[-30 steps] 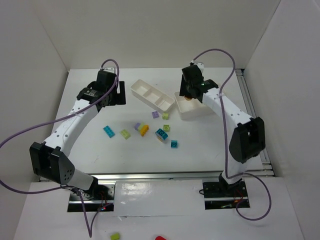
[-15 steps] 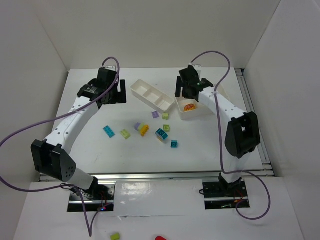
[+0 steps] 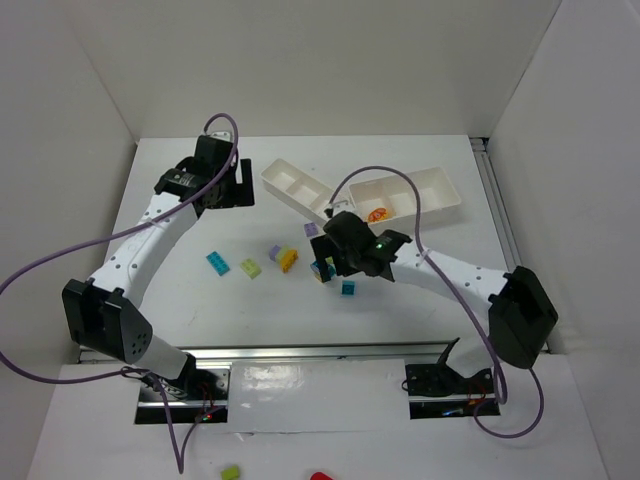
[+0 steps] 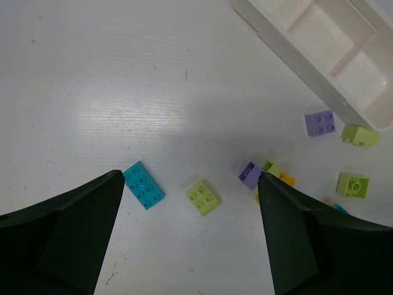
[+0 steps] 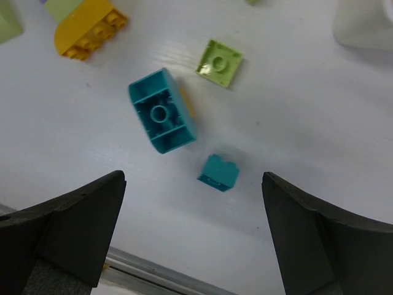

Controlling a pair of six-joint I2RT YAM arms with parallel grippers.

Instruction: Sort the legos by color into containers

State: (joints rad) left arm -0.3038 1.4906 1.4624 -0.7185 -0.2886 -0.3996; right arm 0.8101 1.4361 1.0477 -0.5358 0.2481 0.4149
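Note:
My right gripper moves down next, easing left in the wrist view, around the big teal lego (image 3: 321,270) (image 5: 161,111), as it lies below the open fingers and toward that side.
Two white containers stand at the back: the left tray (image 3: 300,190) (image 4: 319,55) and the right tray (image 3: 415,192), which holds an orange lego (image 3: 378,214). Loose legos lie mid-table: a cyan one (image 3: 218,262) (image 4: 143,185), a lime one (image 3: 250,268) (image 4: 203,197), a purple one (image 3: 275,252) (image 4: 250,175), a yellow one (image 3: 288,260) (image 5: 89,27), a big teal one (image 3: 322,268) (image 5: 163,118) and a small teal one (image 3: 348,288) (image 5: 219,173). My right gripper (image 3: 345,258) (image 5: 193,181) hovers open just above the teal pair, holding nothing. High at the back left, my left gripper (image 3: 228,186) (image 4: 189,184) is open and empty.
More legos lie near the left tray: a purple one (image 4: 320,123) and two lime ones (image 4: 360,134) (image 4: 352,184) (image 5: 219,62). White walls enclose the table on three sides. A metal rail (image 3: 330,352) runs along the near edge.
My right arm swung from over the right tray down to the loose legos mid-table and its jaws opened. An orange lego now lies in that tray. The left arm stayed put.

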